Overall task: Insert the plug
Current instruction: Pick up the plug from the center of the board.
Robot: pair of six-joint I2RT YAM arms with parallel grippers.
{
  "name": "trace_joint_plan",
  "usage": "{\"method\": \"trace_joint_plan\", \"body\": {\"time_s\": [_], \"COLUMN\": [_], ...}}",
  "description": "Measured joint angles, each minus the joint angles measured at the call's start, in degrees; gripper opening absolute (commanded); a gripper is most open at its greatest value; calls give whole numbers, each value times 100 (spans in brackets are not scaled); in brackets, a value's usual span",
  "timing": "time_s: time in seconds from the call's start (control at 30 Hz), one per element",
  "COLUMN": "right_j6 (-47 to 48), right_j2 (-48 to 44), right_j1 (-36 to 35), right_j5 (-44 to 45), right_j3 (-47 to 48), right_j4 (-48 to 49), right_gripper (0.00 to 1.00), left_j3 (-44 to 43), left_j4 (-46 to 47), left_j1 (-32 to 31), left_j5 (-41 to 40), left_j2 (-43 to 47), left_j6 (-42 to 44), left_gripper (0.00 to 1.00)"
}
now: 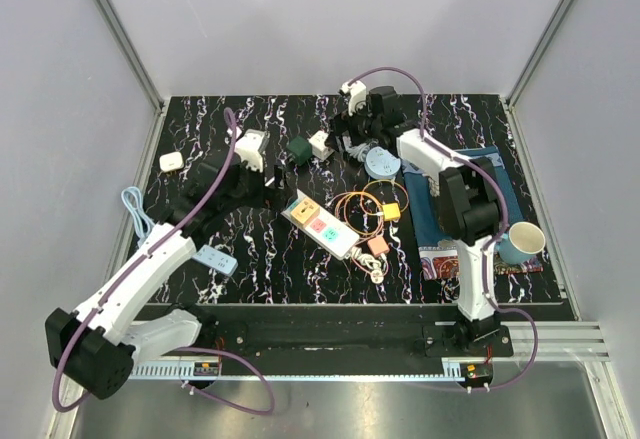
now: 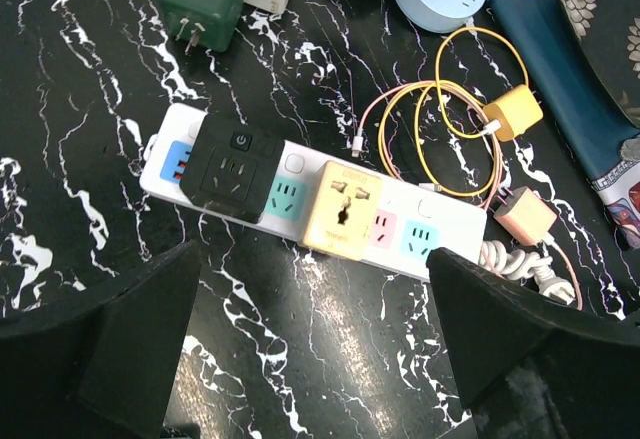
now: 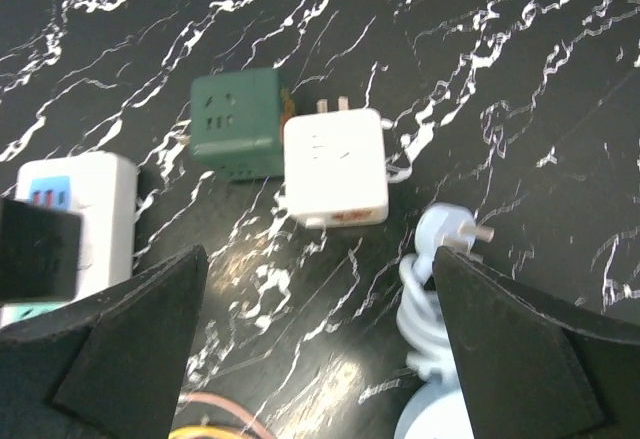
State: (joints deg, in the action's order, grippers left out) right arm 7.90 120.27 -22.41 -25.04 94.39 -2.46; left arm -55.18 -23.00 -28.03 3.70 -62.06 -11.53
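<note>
The sides of the white cube plug (image 3: 335,167) are next for my right gripper, which will shift to the left in the top view, then come down around them.
A white power strip (image 2: 425,209) lies on the black marbled table, with a black adapter (image 2: 230,171) and a yellow adapter (image 2: 343,211) plugged into it; it also shows in the top view (image 1: 322,225). My left gripper (image 2: 312,254) is open and empty just in front of the strip, and in the top view (image 1: 272,187) it sits over the strip's left end. A green cube plug (image 3: 236,122), a white cube plug (image 3: 335,167) and a pale blue plug (image 3: 445,231) with a coiled cord lie loose. My right gripper (image 3: 320,254) hovers open and empty above them.
A round pale blue socket (image 1: 380,163) lies by the right gripper. Yellow (image 2: 514,112) and pink (image 2: 524,214) chargers with looped cables lie right of the strip. A blue patterned cloth (image 1: 500,174) and a cup (image 1: 521,242) are at right. A small white adapter (image 1: 171,161) and a pale blue strip (image 1: 216,260) are at left.
</note>
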Motion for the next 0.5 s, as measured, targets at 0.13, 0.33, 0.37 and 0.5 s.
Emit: {"method": "trace_joint_plan", "body": {"time_s": [0.13, 0.33, 0.37, 0.5], "right_j6": [256, 562, 623, 846], "right_j2": [660, 1375, 1471, 1847], "right_j1": [-59, -264, -295, -380], "right_j5": [-35, 52, 83, 205], "right_j3": [638, 1329, 1423, 1871], "right_j4": [-177, -511, -564, -837], "right_gripper": [100, 99, 99, 96], "left_j3": [179, 221, 232, 275], "left_j4": [-61, -142, -149, -221], "left_j1": [42, 72, 72, 72], "left_j5": [-160, -374, -387, -420], "left_j2": [354, 463, 463, 516], "left_j6": [-153, -258, -267, -319], "left_gripper": [99, 99, 99, 99]}}
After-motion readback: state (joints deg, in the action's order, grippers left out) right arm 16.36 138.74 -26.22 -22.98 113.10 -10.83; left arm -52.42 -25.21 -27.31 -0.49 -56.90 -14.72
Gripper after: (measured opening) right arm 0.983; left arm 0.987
